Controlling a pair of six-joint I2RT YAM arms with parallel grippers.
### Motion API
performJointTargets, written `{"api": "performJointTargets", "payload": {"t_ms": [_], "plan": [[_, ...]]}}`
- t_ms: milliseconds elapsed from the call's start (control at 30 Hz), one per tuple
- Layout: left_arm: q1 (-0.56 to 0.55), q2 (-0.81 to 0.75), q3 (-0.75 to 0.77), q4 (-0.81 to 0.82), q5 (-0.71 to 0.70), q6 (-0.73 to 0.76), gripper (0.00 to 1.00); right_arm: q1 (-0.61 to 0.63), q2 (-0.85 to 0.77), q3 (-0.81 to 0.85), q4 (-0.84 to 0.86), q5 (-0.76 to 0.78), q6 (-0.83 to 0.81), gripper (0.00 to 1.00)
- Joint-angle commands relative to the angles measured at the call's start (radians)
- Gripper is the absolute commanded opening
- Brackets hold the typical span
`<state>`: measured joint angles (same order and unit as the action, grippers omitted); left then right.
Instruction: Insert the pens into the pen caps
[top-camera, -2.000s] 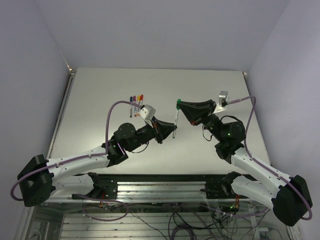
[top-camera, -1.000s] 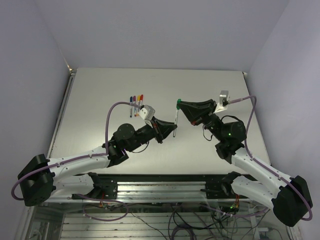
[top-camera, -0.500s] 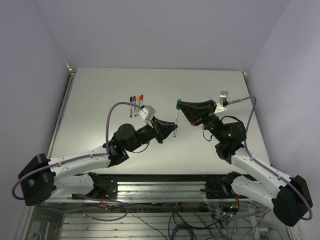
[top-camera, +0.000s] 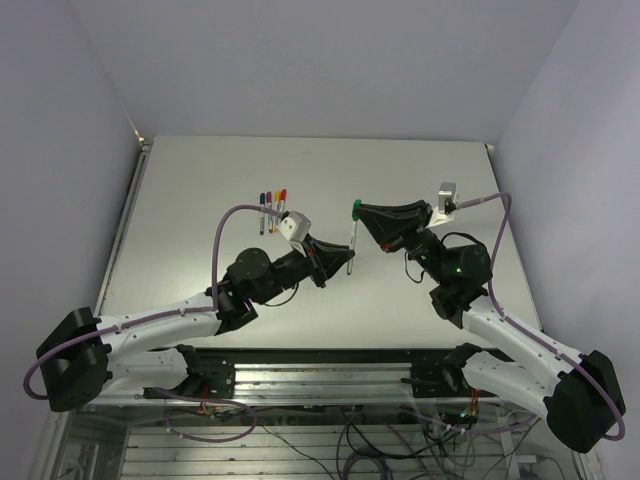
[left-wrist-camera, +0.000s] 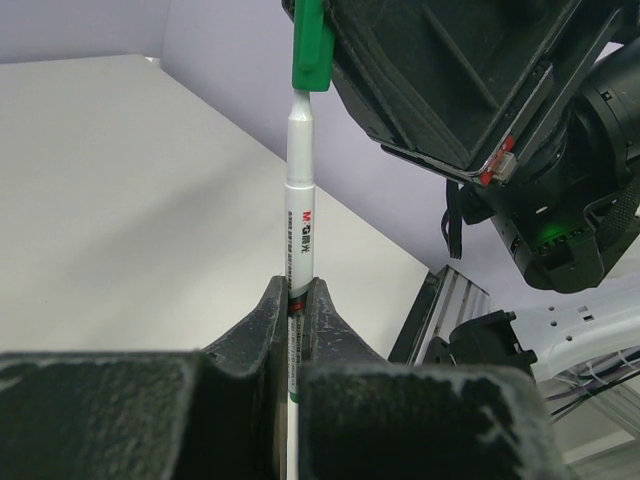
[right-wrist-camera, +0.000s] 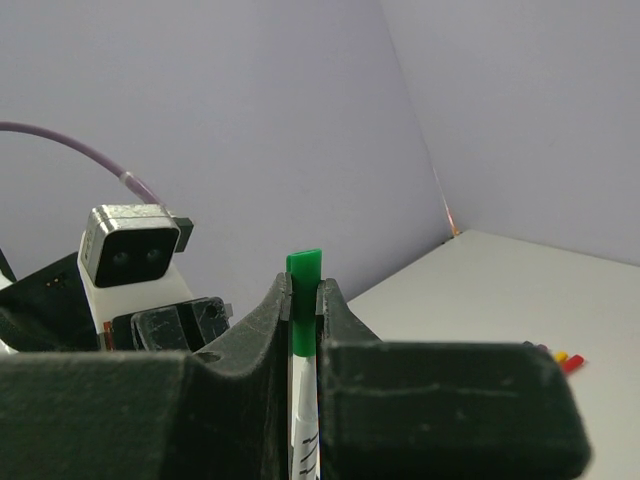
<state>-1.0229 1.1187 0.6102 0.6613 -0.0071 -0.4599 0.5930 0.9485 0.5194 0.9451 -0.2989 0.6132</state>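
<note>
Capped pens lie lined up beside the red cap, so once the pen is pushed fully into the green cap, my left gripper should move outward and down, tilt the pen flat and release it on the tabletop there.
My left gripper (top-camera: 346, 263) is shut on a pale grey-white pen (top-camera: 352, 240) and holds it upright above the table. My right gripper (top-camera: 359, 209) is shut on a green pen cap (top-camera: 357, 206). The pen's tip sits in the cap's mouth. In the left wrist view the pen (left-wrist-camera: 299, 200) rises from my gripper (left-wrist-camera: 297, 295) into the cap (left-wrist-camera: 310, 45). In the right wrist view the cap (right-wrist-camera: 303, 270) stands between the gripper's (right-wrist-camera: 303, 292) jaws, with the pen (right-wrist-camera: 304, 440) below it.
Several capped pens (top-camera: 271, 208) with blue, purple, red and yellow caps lie side by side on the grey table (top-camera: 200, 180), left of the grippers. They also show in the right wrist view (right-wrist-camera: 560, 358). The left wrist camera (right-wrist-camera: 125, 245) faces the right gripper.
</note>
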Motion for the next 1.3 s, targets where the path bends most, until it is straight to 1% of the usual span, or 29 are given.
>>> {"api": "performJointTargets", "payload": {"t_ms": [0, 200, 567, 800, 933, 1133, 1267], "plan": [[-0.003, -0.03, -0.01, 0.069, -0.035, 0.018, 0.07, 0.011, -0.019, -0.022, -0.012, -0.012, 0.005, 0.0], [-0.002, -0.048, -0.02, 0.084, -0.052, 0.027, 0.07, 0.013, -0.026, -0.029, -0.037, -0.013, 0.002, 0.0], [-0.002, -0.067, -0.046, 0.161, -0.087, 0.051, 0.07, 0.016, -0.011, -0.028, -0.042, -0.024, 0.011, 0.0], [-0.002, -0.074, -0.059, 0.22, -0.13, 0.056, 0.07, 0.017, -0.003, -0.033, -0.054, -0.035, 0.021, 0.0], [-0.002, -0.064, -0.07, 0.294, -0.163, 0.053, 0.07, 0.019, 0.006, -0.048, -0.049, -0.055, 0.042, 0.0], [-0.002, -0.039, -0.028, 0.34, -0.188, 0.077, 0.07, 0.026, 0.029, -0.059, -0.102, -0.069, 0.062, 0.0], [0.0, -0.016, 0.008, 0.357, -0.199, 0.088, 0.07, 0.053, 0.04, -0.06, -0.159, -0.055, 0.046, 0.0]]}}
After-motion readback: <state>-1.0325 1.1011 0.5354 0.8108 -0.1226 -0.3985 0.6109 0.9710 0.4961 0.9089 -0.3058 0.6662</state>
